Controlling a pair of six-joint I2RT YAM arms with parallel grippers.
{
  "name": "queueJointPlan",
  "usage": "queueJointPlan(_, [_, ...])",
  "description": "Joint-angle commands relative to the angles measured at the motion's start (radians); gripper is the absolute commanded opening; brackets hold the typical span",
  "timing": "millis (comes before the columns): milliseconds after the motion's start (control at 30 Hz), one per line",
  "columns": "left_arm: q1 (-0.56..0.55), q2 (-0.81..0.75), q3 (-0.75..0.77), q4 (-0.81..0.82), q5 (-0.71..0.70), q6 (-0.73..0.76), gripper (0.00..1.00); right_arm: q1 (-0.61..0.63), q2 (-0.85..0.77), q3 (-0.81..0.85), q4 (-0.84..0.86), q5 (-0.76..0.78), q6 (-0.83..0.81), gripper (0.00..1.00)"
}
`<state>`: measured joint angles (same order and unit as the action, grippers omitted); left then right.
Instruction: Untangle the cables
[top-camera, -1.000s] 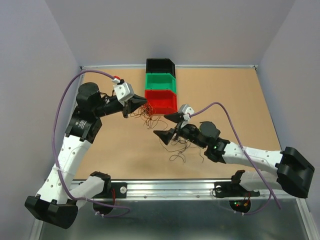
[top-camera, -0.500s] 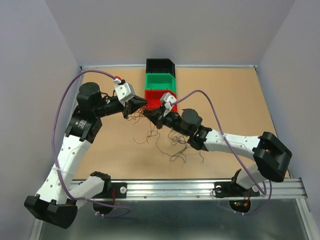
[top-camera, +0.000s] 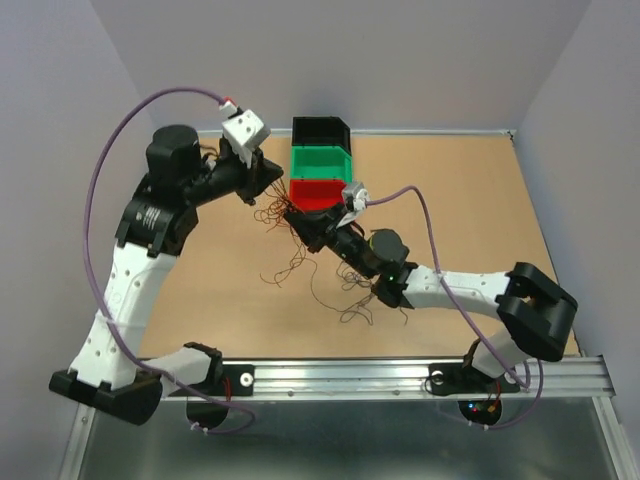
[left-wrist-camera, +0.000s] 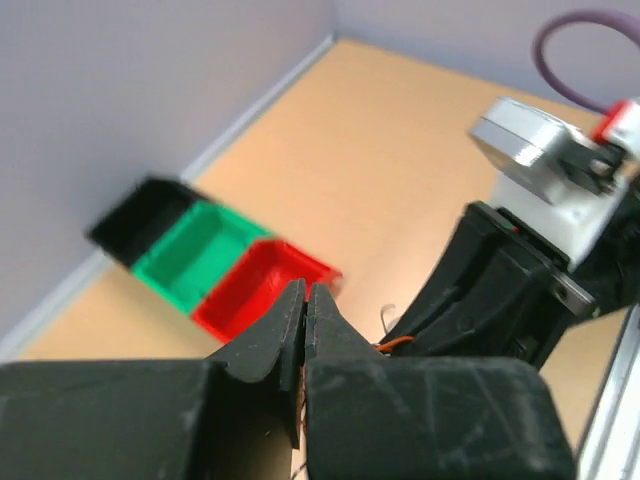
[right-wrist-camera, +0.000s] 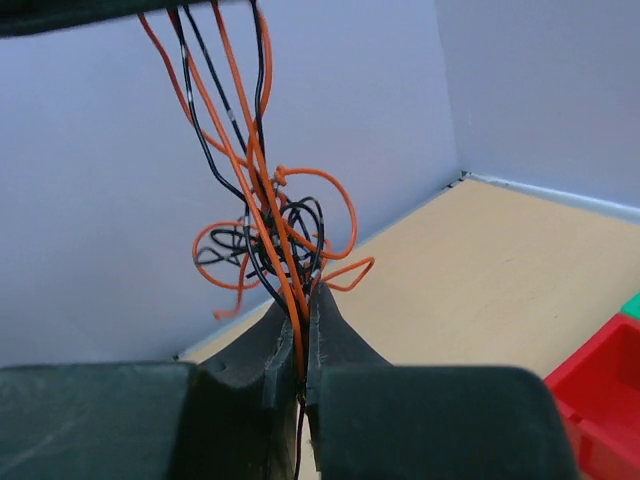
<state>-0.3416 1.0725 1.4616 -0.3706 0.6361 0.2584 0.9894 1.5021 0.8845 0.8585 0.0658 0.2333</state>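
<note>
The wires are knotted, so my right gripper moves back and down next and releases by the wire clump, below and to its right in the top view.
The cables (top-camera: 276, 211) are thin orange-red and black wires, stretched as a strand between my two grippers above the table. My left gripper (top-camera: 268, 178) is raised left of the bins, shut on the strand's upper end; in the left wrist view its fingertips (left-wrist-camera: 305, 292) meet, with an orange wire showing low between them. My right gripper (top-camera: 300, 222) sits just below and right of it. Its jaws (right-wrist-camera: 308, 295) are shut on several orange and black wires, with a knot (right-wrist-camera: 268, 235) just beyond the tips. More loose cables (top-camera: 288, 268) lie on the table.
Black (top-camera: 320, 131), green (top-camera: 320, 162) and red (top-camera: 318, 194) bins stand in a row at the back centre, right beside both grippers. A further wire clump (top-camera: 362, 302) lies by the right forearm. Lilac arm cables (top-camera: 130, 130) arc above each arm.
My right gripper has swung left and back to the tangle and shut on it. My left arm has lifted up and back, pulling the wires taut.
</note>
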Motion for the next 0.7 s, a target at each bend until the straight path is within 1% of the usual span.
queueJointPlan(0, [0.107, 0.093, 0.450, 0.142, -0.496, -0.065, 0.00, -0.005, 0.225, -0.379, 0.021, 0.270, 0.204, 0.01])
queueJointPlan(67, [0.121, 0.138, 0.564, 0.116, -0.590, -0.071, 0.00, -0.006, 0.234, -0.481, 0.237, 0.264, 0.242, 0.01])
queueJointPlan(100, [0.121, 0.167, 0.624, 0.117, -0.699, -0.071, 0.00, -0.005, 0.215, -0.508, 0.260, 0.269, 0.256, 0.00])
queueJointPlan(133, [0.121, 0.175, 0.637, 0.122, -0.760, -0.071, 0.00, -0.005, 0.190, -0.553, 0.264, 0.276, 0.255, 0.00])
queueJointPlan(167, [0.121, 0.176, 0.634, 0.134, -0.820, -0.062, 0.00, -0.005, 0.164, -0.576, 0.264, 0.301, 0.255, 0.00])
queueJointPlan(200, [0.124, 0.164, 0.591, 0.180, -0.928, -0.042, 0.00, -0.005, 0.080, -0.608, 0.264, 0.318, 0.250, 0.01])
queueJointPlan(233, [0.128, 0.149, 0.551, 0.214, -0.962, -0.028, 0.00, -0.005, 0.034, -0.639, 0.264, 0.333, 0.245, 0.01])
queueJointPlan(267, [0.134, 0.114, 0.466, 0.278, -0.981, -0.015, 0.00, -0.005, -0.026, -0.698, 0.260, 0.359, 0.235, 0.01])
queueJointPlan(300, [0.138, 0.098, 0.427, 0.300, -0.999, -0.008, 0.00, -0.006, -0.081, -0.723, 0.248, 0.364, 0.225, 0.00])
queueJointPlan(333, [0.144, 0.083, 0.395, 0.317, -0.994, -0.002, 0.00, -0.006, -0.203, -0.739, 0.188, 0.377, 0.210, 0.01])
queueJointPlan(367, [0.144, 0.066, 0.367, 0.331, -0.990, -0.005, 0.00, -0.005, -0.260, -0.745, 0.136, 0.387, 0.204, 0.01])
queueJointPlan(400, [0.145, 0.060, 0.330, 0.334, -0.971, -0.011, 0.00, -0.005, -0.361, -0.739, 0.082, 0.388, 0.189, 0.01])
queueJointPlan(500, [0.145, 0.049, 0.263, 0.351, -0.928, -0.031, 0.00, -0.005, -0.489, -0.740, -0.033, 0.378, 0.163, 0.00])
queueJointPlan(533, [0.145, 0.050, 0.247, 0.357, -0.928, -0.030, 0.00, -0.005, -0.566, -0.739, -0.065, 0.378, 0.162, 0.01])
queueJointPlan(600, [0.145, 0.055, 0.197, 0.366, -0.941, -0.025, 0.00, -0.006, -0.682, -0.727, -0.224, 0.416, 0.161, 0.00])
queueJointPlan(633, [0.145, 0.053, 0.174, 0.393, -0.946, -0.022, 0.00, -0.006, -0.683, -0.722, -0.264, 0.431, 0.161, 0.01])
queueJointPlan(667, [0.145, 0.049, 0.146, 0.407, -0.951, -0.019, 0.00, -0.005, -0.757, -0.716, -0.304, 0.448, 0.164, 0.01])
